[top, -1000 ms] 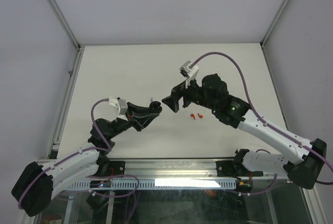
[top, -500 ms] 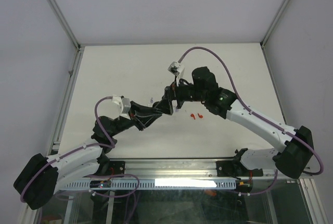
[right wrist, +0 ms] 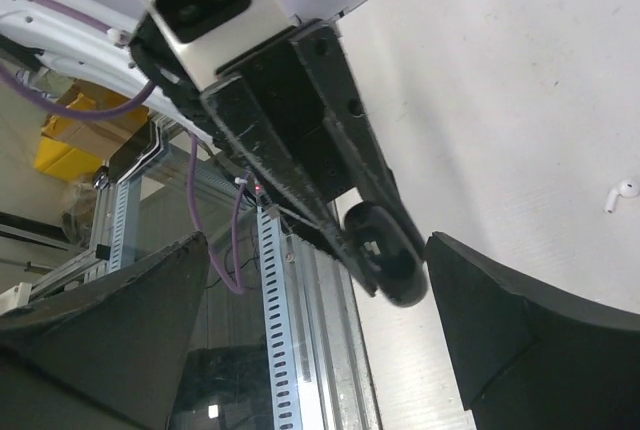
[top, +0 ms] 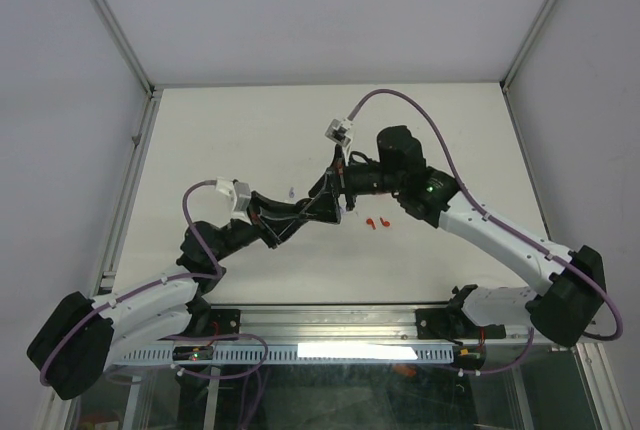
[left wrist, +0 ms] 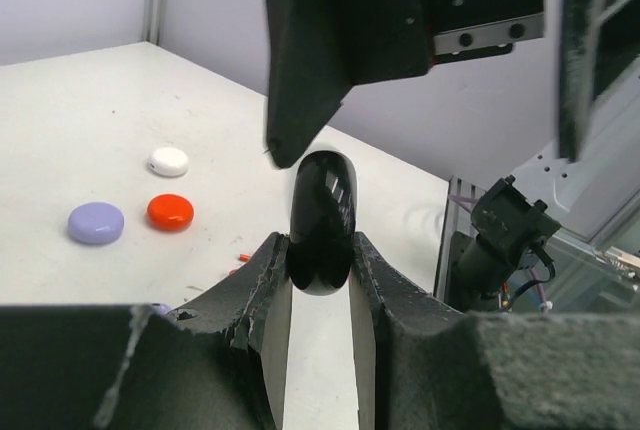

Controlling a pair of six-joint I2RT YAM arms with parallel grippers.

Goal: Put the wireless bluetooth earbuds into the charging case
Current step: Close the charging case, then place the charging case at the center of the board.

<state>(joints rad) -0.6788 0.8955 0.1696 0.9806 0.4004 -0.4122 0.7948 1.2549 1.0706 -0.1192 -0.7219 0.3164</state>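
Note:
The robot's left gripper needs to move down and to the left in the top view next, with its fingers tipping down, to release the case, because the tabletop is clear there.
My left gripper [top: 325,208] is shut on a black round charging case [left wrist: 322,215], held on edge above the table between its two fingers [left wrist: 250,300]. My right gripper [top: 338,188] is wide open and meets it from the right. Its fingers [left wrist: 300,80] stand on either side of the case without touching it. In the right wrist view the case [right wrist: 386,255] sits between my open right fingers [right wrist: 530,340]. Two red earbuds [top: 377,221] lie on the table just right of the grippers. A pale white earbud [right wrist: 622,193] lies on the table, also in the top view [top: 290,193].
Three round puck-like cases lie on the table in the left wrist view: white [left wrist: 169,161], red [left wrist: 170,212], lavender [left wrist: 96,222]. The aluminium rail [top: 330,322] runs along the near table edge. White enclosure walls stand on the left, far and right sides.
My right gripper swung left towards my left one. My left gripper moved right with the black case. The right fingers now straddle the case.

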